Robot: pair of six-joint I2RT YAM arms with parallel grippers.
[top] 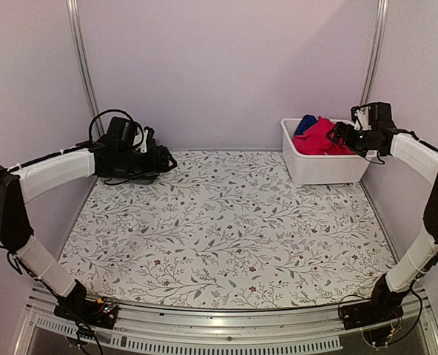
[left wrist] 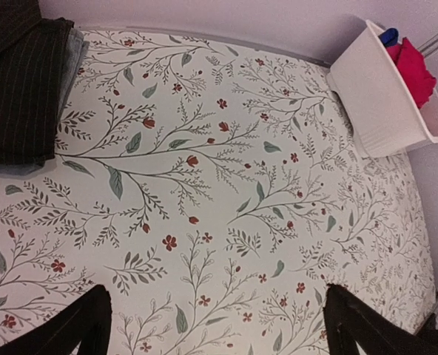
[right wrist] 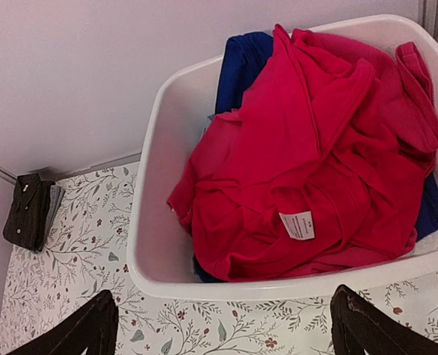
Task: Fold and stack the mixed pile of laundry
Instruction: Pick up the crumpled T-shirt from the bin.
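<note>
My right gripper moves outward and down onto the tee's raised middle fold (right wrist: 319, 139) next and closes there, since the red tee lies uppermost in the tub.
The laundry pile lies in a white tub (right wrist: 141, 222) at the back right. A crumpled red tee (right wrist: 315, 155) with a white label is on top, and a royal blue garment (right wrist: 245, 63) shows beneath it. A dark charcoal polo (left wrist: 19, 81) lies folded on the cloth at the back left, on a grey-blue piece. My right gripper (right wrist: 223, 296) hangs open just in front of the tub's near rim, touching nothing. My left gripper (left wrist: 215, 292) hovers open over the floral cloth, to the right of the polo. From above, the red tee (top: 319, 139) fills the tub (top: 322, 168).
A floral leaf-patterned cloth (top: 226, 222) covers the table. Walls close in at the back and on both sides. From above, the left gripper (top: 163, 159) is at the back left, the right gripper (top: 339, 135) over the tub's right half.
</note>
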